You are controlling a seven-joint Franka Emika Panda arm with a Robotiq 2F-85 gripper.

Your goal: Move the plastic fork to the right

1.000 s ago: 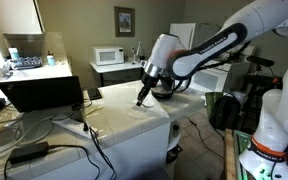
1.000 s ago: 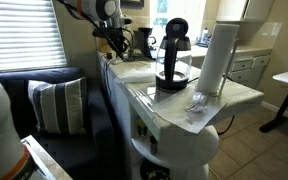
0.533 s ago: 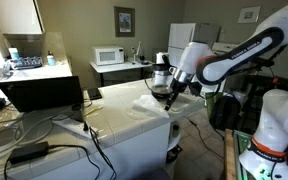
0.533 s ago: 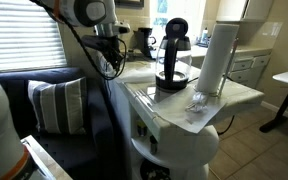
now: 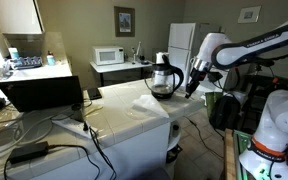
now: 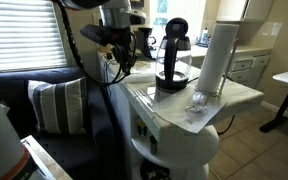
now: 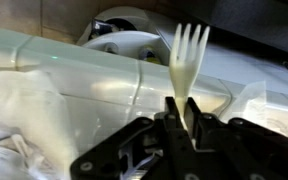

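Note:
I will next carry the fork past the coffee pot and down onto the white sheet (image 6: pixel 178 111) beside the crumpled wrap and release it with my gripper, since that sheet has bare room.
A cream plastic fork (image 7: pixel 189 58) stands tines-up between the fingers of my gripper (image 7: pixel 184 112) in the wrist view, which is shut on its handle. In an exterior view the gripper (image 5: pixel 192 86) hangs in the air over the right end of the white counter (image 5: pixel 124 115), beside the glass coffee pot (image 5: pixel 164 78). In an exterior view the gripper (image 6: pixel 122 64) is at the far end of the counter (image 6: pixel 184 105). The fork is too small to make out in both exterior views.
A black coffee maker (image 6: pixel 146 31) and a white paper towel roll (image 6: pixel 216 60) stand on the counter. A white napkin (image 6: pixel 198 101) lies near its front edge. A microwave (image 5: pixel 109 56) sits behind. A sofa with a striped pillow (image 6: pixel 54 105) is beside the counter.
The arm has swung from above the counter's middle to the right, past the coffee pot to above the counter's right end, carrying the fork.

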